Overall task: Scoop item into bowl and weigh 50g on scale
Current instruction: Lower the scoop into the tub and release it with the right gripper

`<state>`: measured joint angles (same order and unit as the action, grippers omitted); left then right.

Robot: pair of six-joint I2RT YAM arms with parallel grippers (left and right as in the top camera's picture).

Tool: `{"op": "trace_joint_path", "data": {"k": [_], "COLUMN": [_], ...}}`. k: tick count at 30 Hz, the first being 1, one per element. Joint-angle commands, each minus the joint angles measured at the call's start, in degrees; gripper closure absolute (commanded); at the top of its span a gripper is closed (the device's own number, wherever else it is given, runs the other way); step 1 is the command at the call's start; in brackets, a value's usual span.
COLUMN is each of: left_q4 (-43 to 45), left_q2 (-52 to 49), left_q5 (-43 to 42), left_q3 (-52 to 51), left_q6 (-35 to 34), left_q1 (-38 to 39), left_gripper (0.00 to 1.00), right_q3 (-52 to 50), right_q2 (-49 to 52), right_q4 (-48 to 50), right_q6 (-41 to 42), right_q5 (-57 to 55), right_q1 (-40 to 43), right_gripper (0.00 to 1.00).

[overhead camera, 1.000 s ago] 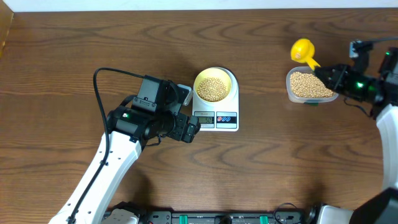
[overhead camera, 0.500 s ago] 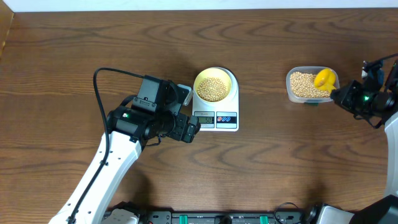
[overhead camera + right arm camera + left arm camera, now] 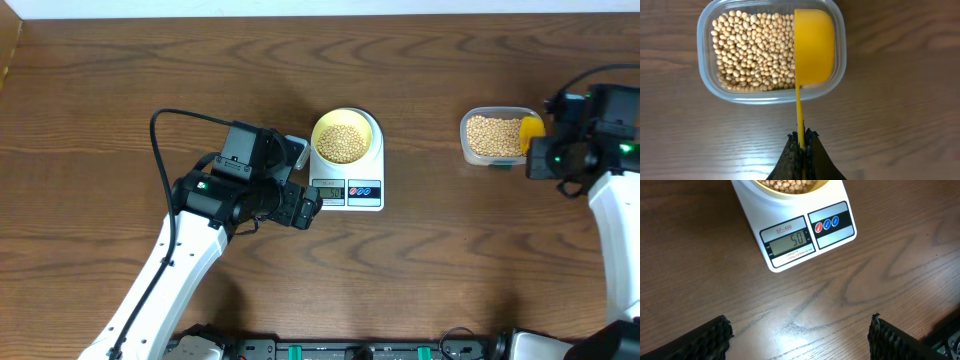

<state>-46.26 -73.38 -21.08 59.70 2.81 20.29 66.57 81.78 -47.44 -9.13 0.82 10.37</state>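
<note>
The tub's beans are below the robot's right gripper on the left in the overhead view, so the gripper will next turn and go down to that side, letting go of the scoop (image 3: 813, 47).
The white scale (image 3: 368, 192) stands mid-table with the pale-yellow bowl (image 3: 316, 136) on it, filled with beige beans (image 3: 341, 141). In the left wrist view the scale (image 3: 832, 237) shows 50 on its display. My left gripper (image 3: 312, 205) hovers just in front of the scale's left corner, open, with only bare table between its fingers (image 3: 705, 340). At the right, my right gripper (image 3: 801, 137) is shut on the thin handle of a yellow scoop (image 3: 813, 47). The scoop's cup lies over the right end of a clear tub (image 3: 707, 75) of beans (image 3: 752, 50).
The clear tub (image 3: 466, 150) sits at the right of the table, beside the right arm (image 3: 600, 190). The left arm (image 3: 170, 260) and its cable reach in from the front left. Bare wood lies between scale and tub.
My right gripper has swung the scoop from beyond the tub's far edge to over the tub's right end, and the arm has turned. The left arm, scale and bowl have not moved.
</note>
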Motion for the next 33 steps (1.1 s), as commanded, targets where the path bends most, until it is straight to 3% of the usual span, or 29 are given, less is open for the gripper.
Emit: {"op": "trace_joint_path", "data": {"k": [1,8,11,16,21,33], "left_q4": [-0.15,-0.15,-0.15,-0.15,-0.15,-0.15], "left_q2": [0.79,0.79,0.79,0.79,0.79,0.79], "left_q5": [-0.52,-0.52,-0.52,-0.52,-0.52,-0.52], "left_q3": [-0.52,-0.52,-0.52,-0.52,-0.52,-0.52], "left_q6": [-0.09,-0.09,-0.09,-0.09,-0.09,-0.09], "left_q1": [-0.24,-0.24,-0.24,-0.24,-0.24,-0.24], "left_gripper": [0.11,0.11,0.11,0.11,0.11,0.11], "right_q3": [0.57,0.55,0.55,0.48,0.44,0.42], "right_q2": [-0.44,-0.44,-0.39,-0.11,1.16,6.86], "right_q4": [0.39,0.24,0.28,0.44,0.44,0.26], "right_q6": [-2.32,-1.73,2.38,6.27,14.58,29.94], "right_q5": [-6.93,-6.88,-5.77,6.99,13.75,13.68], "right_q1": [-2.38,-4.09,-3.85,-2.1,-0.57,1.97], "right_gripper": [0.99,0.99,0.99,0.99,0.99,0.99]}}
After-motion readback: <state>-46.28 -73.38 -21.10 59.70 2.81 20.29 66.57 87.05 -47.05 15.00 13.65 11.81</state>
